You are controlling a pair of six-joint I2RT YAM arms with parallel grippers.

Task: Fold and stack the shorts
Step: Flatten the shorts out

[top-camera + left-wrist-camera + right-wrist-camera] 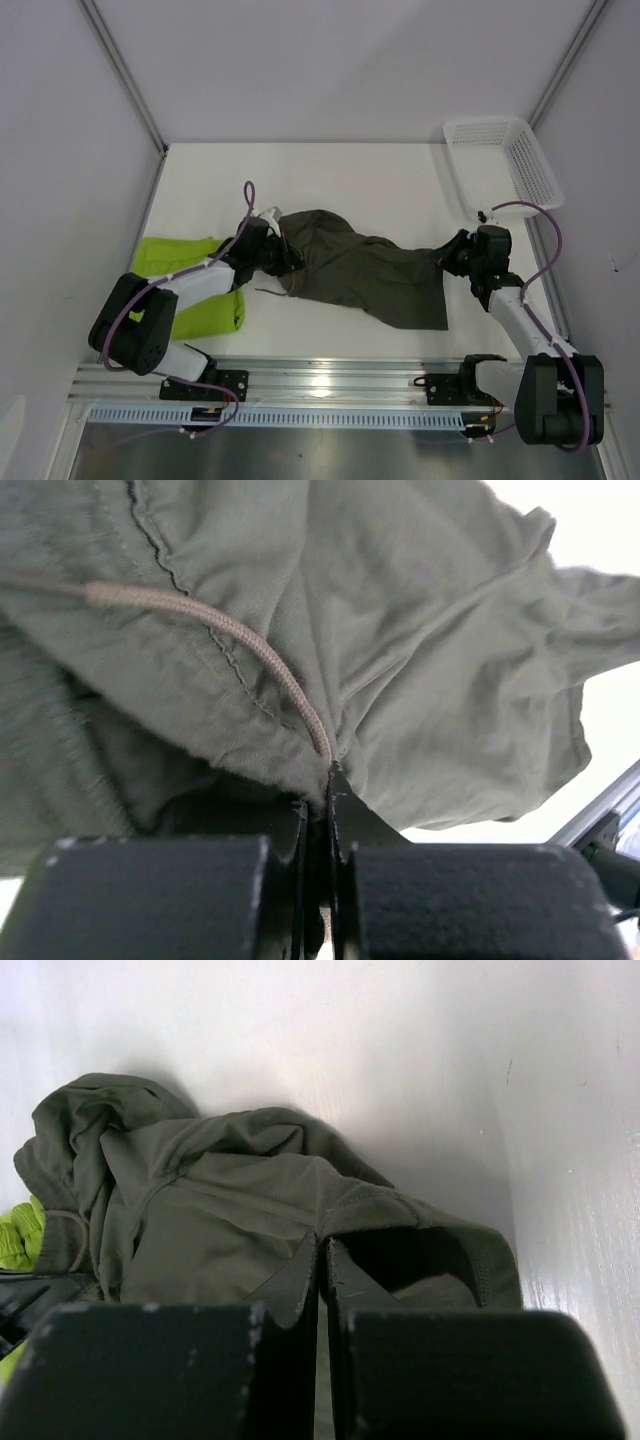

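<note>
My left gripper pulls the shorts' waistband outward and to the left in the top view next. It then releases it, as bare tabletop lies outward of the gripper.
The dark olive-grey shorts (365, 270) lie crumpled across the middle of the table. My left gripper (278, 252) is shut on their left edge, by the waistband; in the left wrist view the cloth (400, 630) and a tan drawstring (250, 645) run into the closed jaws of the gripper (328, 780). My right gripper (447, 255) is shut on their right edge; in the right wrist view the hem (400, 1215) is pinched at the tips of the gripper (322, 1245). The lime green shorts (195, 285) lie folded at the left, partly under my left arm.
A white mesh basket (500, 160) stands at the back right corner. White walls close in the table on the left, back and right. A metal rail (330, 385) runs along the near edge.
</note>
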